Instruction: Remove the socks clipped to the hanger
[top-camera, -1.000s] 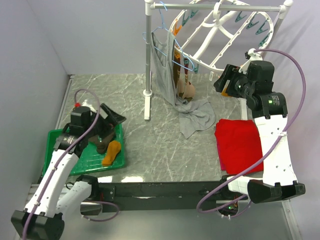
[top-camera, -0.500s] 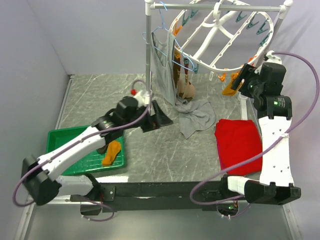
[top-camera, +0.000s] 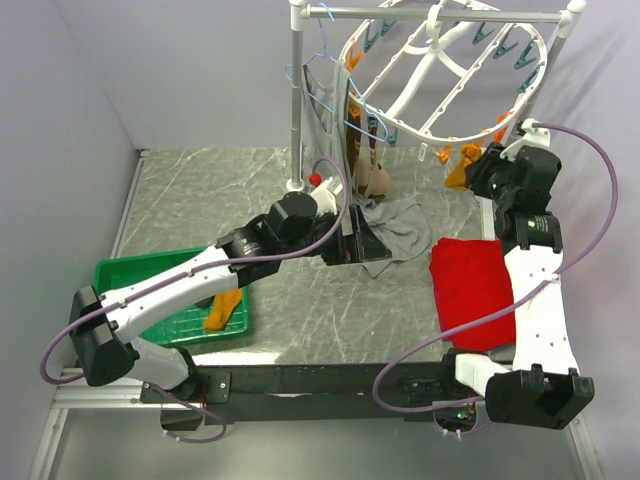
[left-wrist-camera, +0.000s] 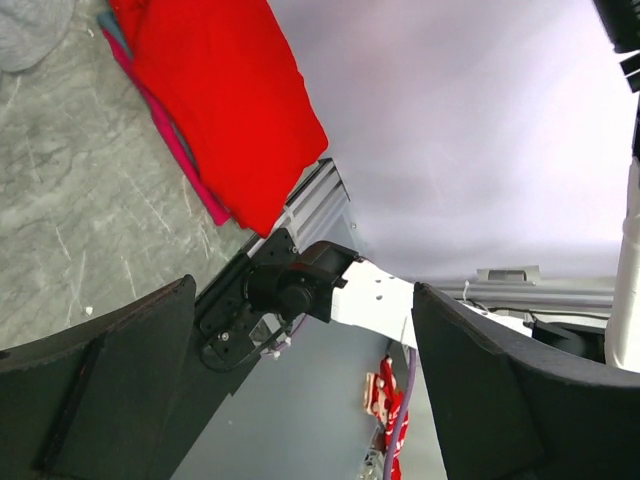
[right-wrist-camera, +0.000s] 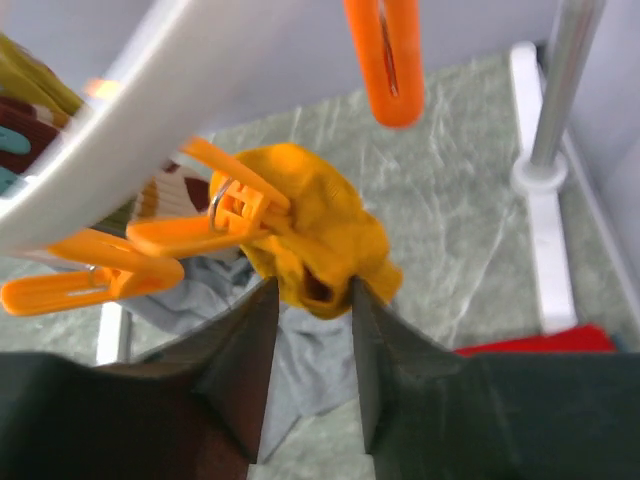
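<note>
I should reach across with my left gripper next and close it on the mustard-orange sock's free lower side (top-camera: 457, 179). That side hangs outward and to the gripper's right in the top view.
The white round peg hanger (top-camera: 440, 70) hangs tilted from the rack bar. A mustard-orange sock (top-camera: 460, 172) is clipped to its lower right rim. My right gripper (top-camera: 482, 172) is at that sock. In the right wrist view the sock (right-wrist-camera: 325, 230) hangs from an orange clip (right-wrist-camera: 215, 225) under the white rim (right-wrist-camera: 150, 130), and my right gripper (right-wrist-camera: 312, 290) is closed on its lower end. Brown and tan socks (top-camera: 372, 178) hang behind the grey top. My left gripper (top-camera: 365, 250) is open and empty over the middle of the table, as the left wrist view (left-wrist-camera: 302, 290) also shows.
A green tray (top-camera: 130, 268) at the left holds an orange sock (top-camera: 222, 305) and a brown one. A grey tank top (top-camera: 395, 235) hangs from a blue wire hanger (top-camera: 325, 60) onto the table. A red cloth (top-camera: 478, 285) lies at the right. The rack pole (top-camera: 294, 120) stands behind.
My left arm swung from the green tray rightward across the table to the grey top. My right gripper came down to the hanger rim and closed in on the mustard sock.
</note>
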